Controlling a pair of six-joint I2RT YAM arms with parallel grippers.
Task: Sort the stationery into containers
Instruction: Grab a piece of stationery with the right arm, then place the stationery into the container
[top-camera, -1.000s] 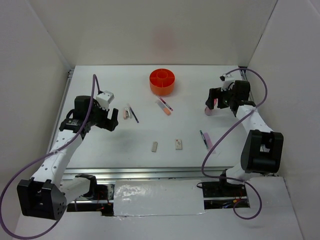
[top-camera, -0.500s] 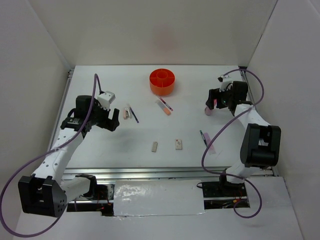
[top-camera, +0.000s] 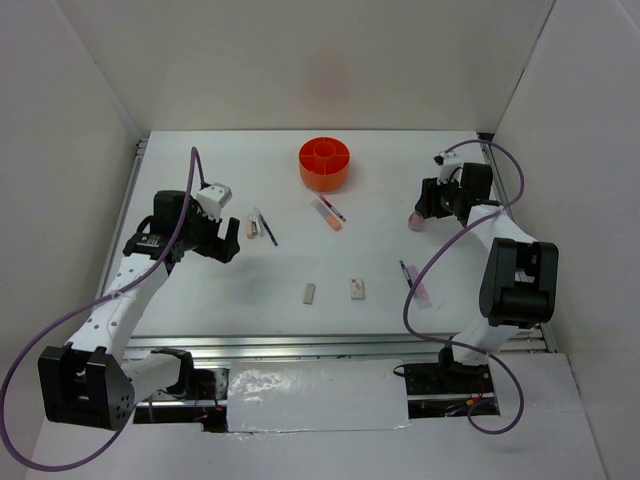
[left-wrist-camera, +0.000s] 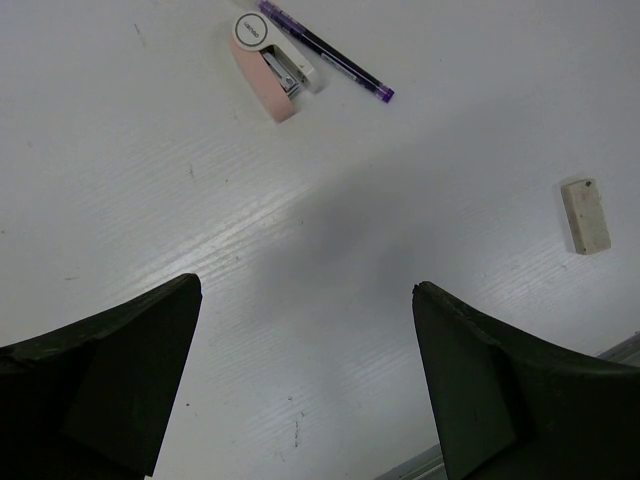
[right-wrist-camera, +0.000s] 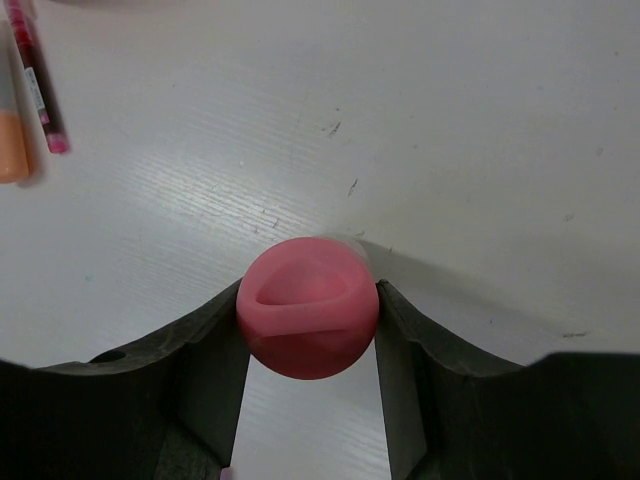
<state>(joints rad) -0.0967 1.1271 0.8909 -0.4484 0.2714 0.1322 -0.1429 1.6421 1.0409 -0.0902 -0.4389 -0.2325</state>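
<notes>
I will next lift my right gripper, move it left in the top view and lower it to let go of the tube in the tub's round middle section (top-camera: 324, 149), which is empty.
The round orange tub (top-camera: 325, 163) stands at the far middle of the table. My right gripper (top-camera: 421, 212) is shut on the stubby pink glue-stick tube (right-wrist-camera: 308, 318), held upright between both fingers (right-wrist-camera: 215, 355) just above the table at the right. My left gripper (top-camera: 228, 240) is open and empty above bare table, its fingers (left-wrist-camera: 110, 375) wide apart. A small pink-and-white item (left-wrist-camera: 270, 68) and a purple pen (left-wrist-camera: 325, 50) lie just beyond it. A beige eraser (left-wrist-camera: 585, 215) lies to its right.
An orange-pink marker (top-camera: 327, 214) and a dark pen (top-camera: 334, 208) lie in front of the tub. A white eraser (top-camera: 357, 288) lies near the beige one (top-camera: 310, 293). A pen (top-camera: 407, 276) and a pink eraser (top-camera: 419, 289) lie at the near right. White walls enclose the table.
My right gripper has come down and closed on the pink tube. My left gripper has edged a little to the right.
</notes>
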